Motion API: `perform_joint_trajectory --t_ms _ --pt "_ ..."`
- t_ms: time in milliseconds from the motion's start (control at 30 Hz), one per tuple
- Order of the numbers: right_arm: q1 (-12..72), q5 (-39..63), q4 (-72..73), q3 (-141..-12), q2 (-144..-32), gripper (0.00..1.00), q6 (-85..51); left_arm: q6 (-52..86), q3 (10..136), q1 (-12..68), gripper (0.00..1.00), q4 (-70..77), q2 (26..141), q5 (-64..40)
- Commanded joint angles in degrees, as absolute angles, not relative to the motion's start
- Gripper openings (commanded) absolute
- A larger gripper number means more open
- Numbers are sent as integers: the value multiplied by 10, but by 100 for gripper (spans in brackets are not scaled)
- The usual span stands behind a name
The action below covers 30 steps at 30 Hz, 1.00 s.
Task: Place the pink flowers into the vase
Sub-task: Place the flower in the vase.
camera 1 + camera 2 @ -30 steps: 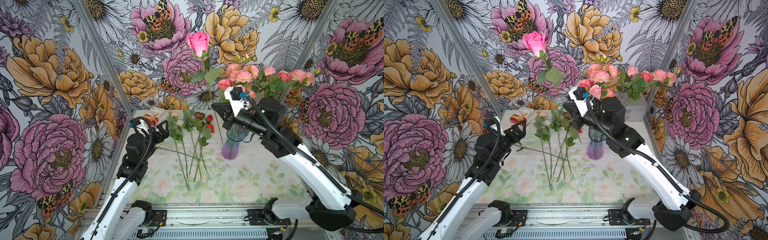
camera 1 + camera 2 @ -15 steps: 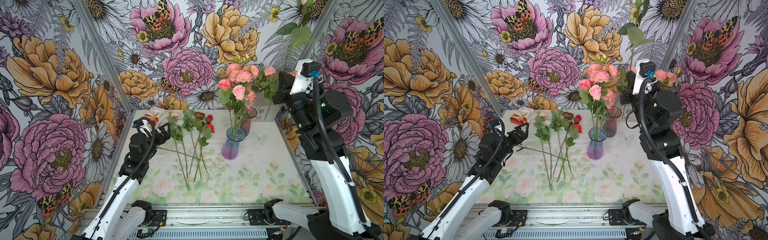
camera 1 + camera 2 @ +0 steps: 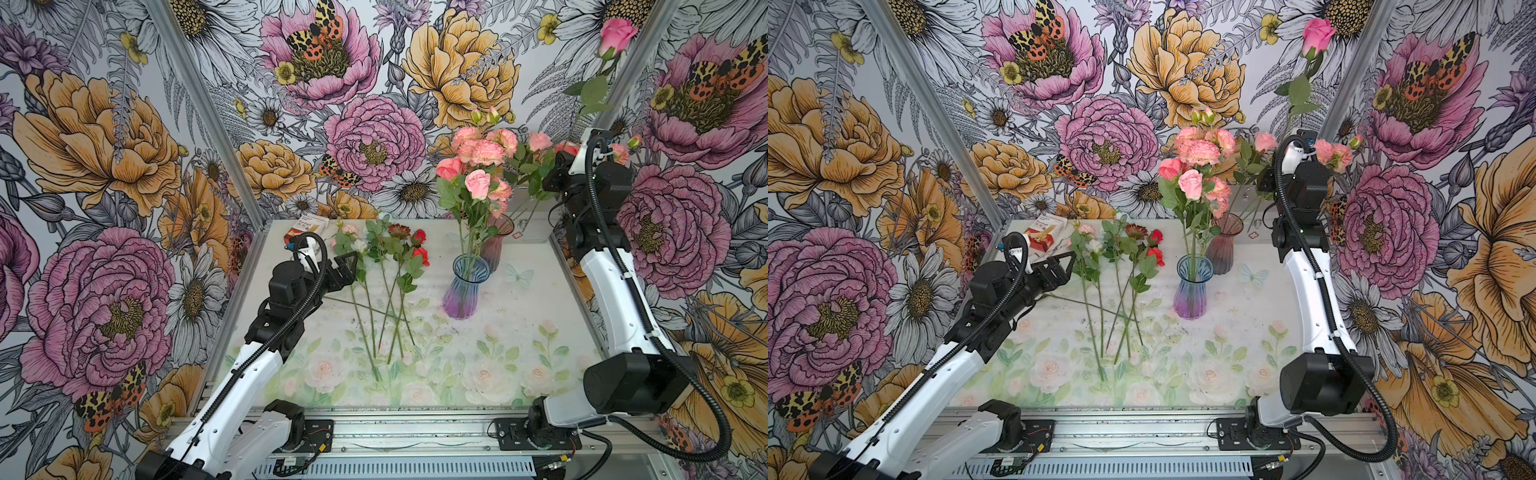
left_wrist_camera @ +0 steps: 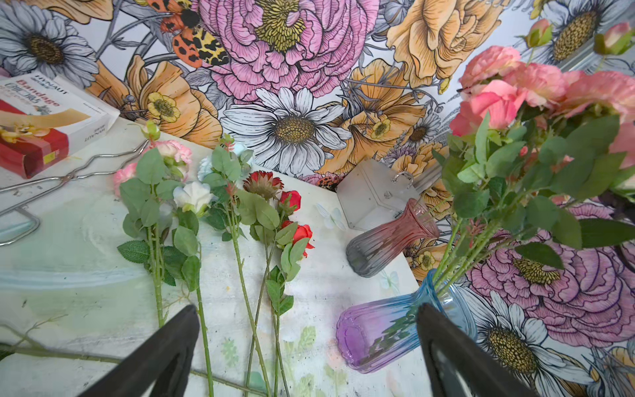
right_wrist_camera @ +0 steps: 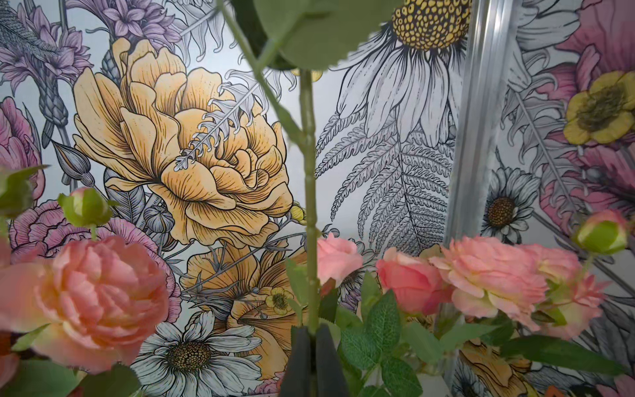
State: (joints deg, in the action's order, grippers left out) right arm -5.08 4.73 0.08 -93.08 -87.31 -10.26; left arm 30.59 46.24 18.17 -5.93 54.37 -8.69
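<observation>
I will next move my right gripper over the red and grey vase's opening (image 3: 1228,223), below it toward the blue vase, and lower the upright stem inside to release it.
My right gripper (image 5: 312,335) is shut on the green stem of a pink rose (image 3: 618,31) and holds it upright, high in the back right corner. In both top views that gripper (image 3: 1285,137) sits behind and to the right of the blue and purple vase (image 3: 463,291), which holds several pink flowers (image 3: 478,166). My left gripper (image 3: 347,266) hangs open over the stems lying on the table, with nothing between its fingers (image 4: 171,340). Among those stems a pale pink bloom (image 4: 168,151) lies beside a white rose (image 4: 192,196) and red blooms (image 4: 295,233).
A second red and grey vase (image 3: 496,245) behind the first holds more pink flowers (image 3: 536,141) that lean right, close to my right wrist. A bandage box (image 3: 305,226), metal tongs (image 4: 68,175) and a silver metal case (image 4: 371,199) lie at the back of the table.
My right arm has swung from above the vase to the back right corner, carrying the pink rose with it. The left arm has hardly moved.
</observation>
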Motion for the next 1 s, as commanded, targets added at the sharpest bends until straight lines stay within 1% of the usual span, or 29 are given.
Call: perform_joint_trajectory --t_ms 0,167,467,733,967 --pt "-48 97 87 -954 -894 0 -140 263 491 208 99 -61 571 -89" --pt "-40 112 113 -963 -938 0 -133 261 498 234 99 -34 609 -79" --pt "-26 114 155 -950 -995 0 -117 257 505 236 99 -20 644 -83" --pt "2 78 229 -828 -992 0 -86 256 505 236 99 -18 649 -86" --pt "1 55 274 -750 -997 0 -87 253 508 238 99 -33 634 -86"
